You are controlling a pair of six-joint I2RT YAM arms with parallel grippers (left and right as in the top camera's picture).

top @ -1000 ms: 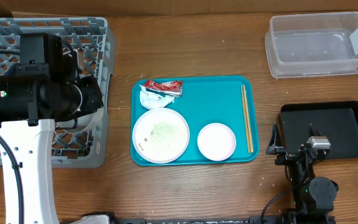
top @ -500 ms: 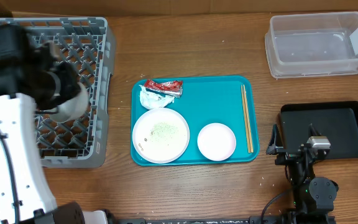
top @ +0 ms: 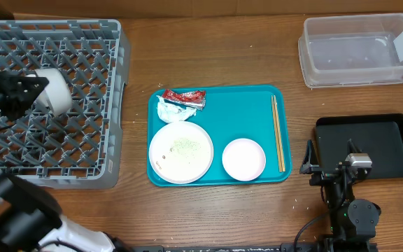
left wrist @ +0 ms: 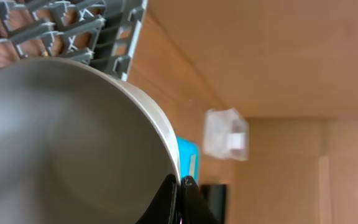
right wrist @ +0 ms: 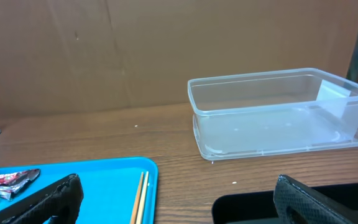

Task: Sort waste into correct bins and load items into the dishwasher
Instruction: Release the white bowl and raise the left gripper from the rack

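Observation:
My left gripper will move back and down and put the white bowl (top: 53, 91) on the rack's near wires, because those rows are empty.
My left gripper (left wrist: 180, 183) is shut on the rim of the white bowl (left wrist: 67, 143), whose inside fills the left wrist view. From overhead the bowl (top: 53, 91) hangs tilted over the left part of the dishwasher rack (top: 89, 42), with the left gripper (top: 32, 88) beside it. On the teal tray (top: 257, 105) lie the red sauce packet (top: 185, 97), the napkin (top: 171, 111), the white plate (top: 181, 152) with crumbs, the pink dish (top: 243, 159) and the chopsticks (top: 277, 133). My right gripper (right wrist: 179, 205) stands open and holds nothing, low between the tray and the black bin (top: 369, 145).
The clear tub (top: 359, 49) stands at the back right, seen close in the right wrist view as the tub (right wrist: 272, 112). The right arm's base (top: 341, 203) sits at the front edge by the black bin. Bare wood separates rack and tray.
The left arm has swung left across the rack, carrying the bowl from the rack's right half to its left half. The right arm has not moved.

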